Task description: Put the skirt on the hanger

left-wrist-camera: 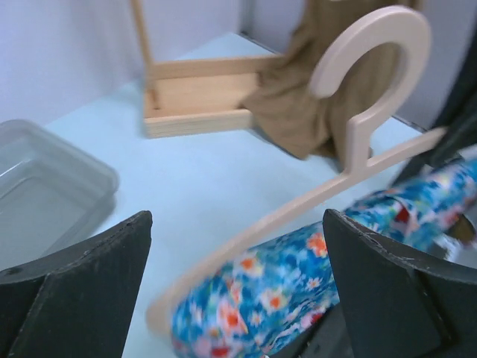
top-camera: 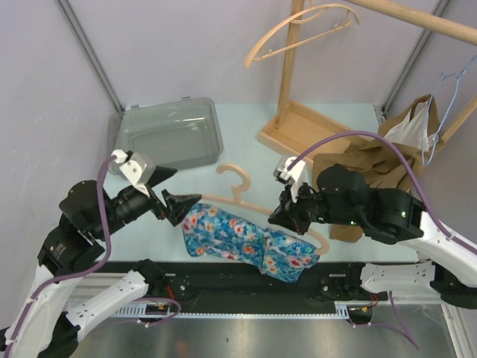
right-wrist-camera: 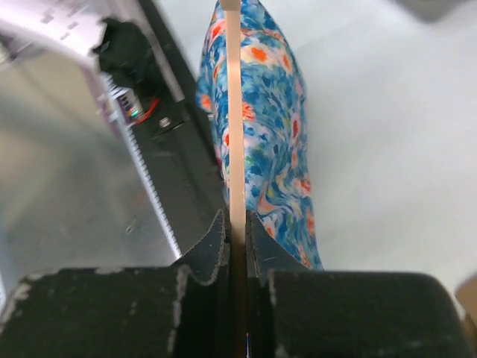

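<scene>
Next, my right gripper rises and turns outward to the rack's bar, bare between its hangers, sets the wooden hanger's hook there and releases.
A blue floral skirt [top-camera: 246,240] is draped over a pale wooden hanger [top-camera: 237,179] near the table's front edge. My left gripper [top-camera: 181,188] is open by the skirt's left end and holds nothing. In the left wrist view the hanger [left-wrist-camera: 358,127] and skirt [left-wrist-camera: 313,276] lie just ahead of the spread fingers [left-wrist-camera: 89,276] of the left gripper [left-wrist-camera: 238,224]. My right gripper [top-camera: 282,216] is shut on the hanger's right arm. In the right wrist view the hanger [right-wrist-camera: 235,112] runs straight out of that gripper [right-wrist-camera: 237,224], the skirt [right-wrist-camera: 268,127] hanging beside it.
A clear plastic bin [top-camera: 168,134] sits at the back left. A wooden rack base [top-camera: 298,130] stands behind the hanger, another wooden hanger [top-camera: 298,30] hanging on the rack above. Brown cloth [top-camera: 373,160] lies at the right, a wire hanger [top-camera: 447,89] above it.
</scene>
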You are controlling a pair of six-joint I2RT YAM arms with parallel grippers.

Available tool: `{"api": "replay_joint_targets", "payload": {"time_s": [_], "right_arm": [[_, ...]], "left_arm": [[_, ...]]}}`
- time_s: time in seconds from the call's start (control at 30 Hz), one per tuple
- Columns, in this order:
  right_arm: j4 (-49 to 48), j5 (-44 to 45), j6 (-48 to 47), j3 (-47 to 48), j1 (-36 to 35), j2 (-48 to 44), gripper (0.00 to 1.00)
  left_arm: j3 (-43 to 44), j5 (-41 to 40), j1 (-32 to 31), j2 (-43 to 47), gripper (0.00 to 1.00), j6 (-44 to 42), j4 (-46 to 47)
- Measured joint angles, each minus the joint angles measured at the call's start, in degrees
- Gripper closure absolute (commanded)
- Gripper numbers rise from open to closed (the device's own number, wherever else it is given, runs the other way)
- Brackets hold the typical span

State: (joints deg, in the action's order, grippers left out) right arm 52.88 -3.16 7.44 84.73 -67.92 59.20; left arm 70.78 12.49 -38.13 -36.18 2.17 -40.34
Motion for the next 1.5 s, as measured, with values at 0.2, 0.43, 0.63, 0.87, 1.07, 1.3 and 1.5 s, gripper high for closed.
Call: {"api": "replay_joint_targets", "payload": {"time_s": [0.2, 0.43, 0.63, 0.87, 1.07, 1.3, 1.5], "right_arm": [[1.3, 15.8, 4.5, -1.4, 3.3, -4.9, 1.0], [4.5, 36.4, 8.6, 2.8, 10.3, -2.8, 1.0], [2.4, 47.7, 6.4, 8.3, 18.1, 2.4, 1.0], [-7.7, 50.5, 1.7, 12.2, 36.4, 7.8, 1.0], [-15.1, 48.9, -1.1, 13.4, 47.6, 12.8, 1.0], [-19.0, 47.8, -2.4, 20.2, 53.3, 20.5, 1.0], [-19.6, 44.9, -1.7, 23.8, 56.8, 24.8, 1.0]], "left_arm": [[-2.1, -12.7, 0.0, 2.1, 0.0, 4.0, 3.0], [-2.9, -18.4, 0.0, 2.9, 0.0, 7.5, 4.8], [-3.0, -19.4, 0.0, 2.4, 0.0, 9.6, 5.6], [-3.7, -19.3, 0.0, 2.0, 0.0, 11.5, 5.6], [-4.3, -14.1, 0.0, 2.3, 0.0, 12.0, 5.8], [-5.1, -9.9, 0.0, 2.7, 0.0, 12.2, 5.0], [-6.3, -9.7, 0.0, 3.8, 0.0, 13.4, 3.9]]}}
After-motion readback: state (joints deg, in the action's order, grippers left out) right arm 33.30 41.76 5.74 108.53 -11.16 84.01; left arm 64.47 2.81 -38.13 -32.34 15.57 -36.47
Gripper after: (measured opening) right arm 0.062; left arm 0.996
